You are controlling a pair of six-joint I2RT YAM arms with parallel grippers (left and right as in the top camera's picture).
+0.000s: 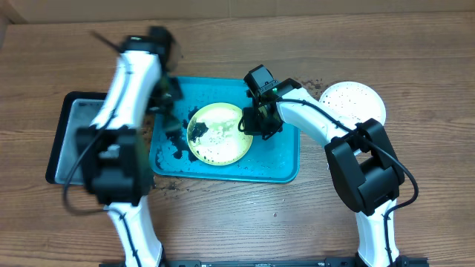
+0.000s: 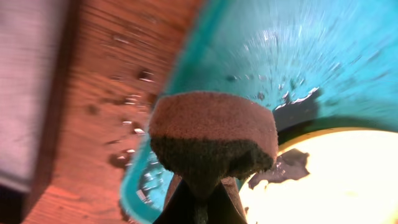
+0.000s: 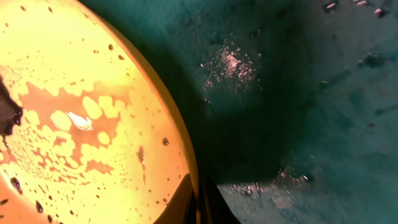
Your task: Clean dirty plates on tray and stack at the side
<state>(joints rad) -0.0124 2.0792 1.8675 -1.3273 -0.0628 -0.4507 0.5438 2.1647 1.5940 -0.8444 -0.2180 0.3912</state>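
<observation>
My left gripper needs to carry the sponge (image 2: pixel 211 140) across, lower and release it, as the black tray's bare bottom lies below and left of my gripper in the overhead view.
A yellow-green plate (image 1: pixel 217 133), wet and speckled with dark bits, lies in the middle of the teal tray (image 1: pixel 274 159). My right gripper (image 1: pixel 251 122) is shut on this plate's right rim; in the right wrist view the fingers (image 3: pixel 186 202) pinch the yellow edge of the plate (image 3: pixel 74 112). My left gripper (image 1: pixel 169 100) hovers over the tray's left end, blurred, and is shut on a brown sponge (image 2: pixel 211 140) above the tray rim (image 2: pixel 186 62). A white plate (image 1: pixel 352 104) with dark specks rests on the table right of the tray.
A black tray (image 1: pixel 63 141) lies on the table left of the teal one. Dark debris (image 1: pixel 174 144) sits on the teal tray left of the plate, and a dark smear (image 2: pixel 286 168) lies at the plate's edge. Water drops wet the wood beside the tray.
</observation>
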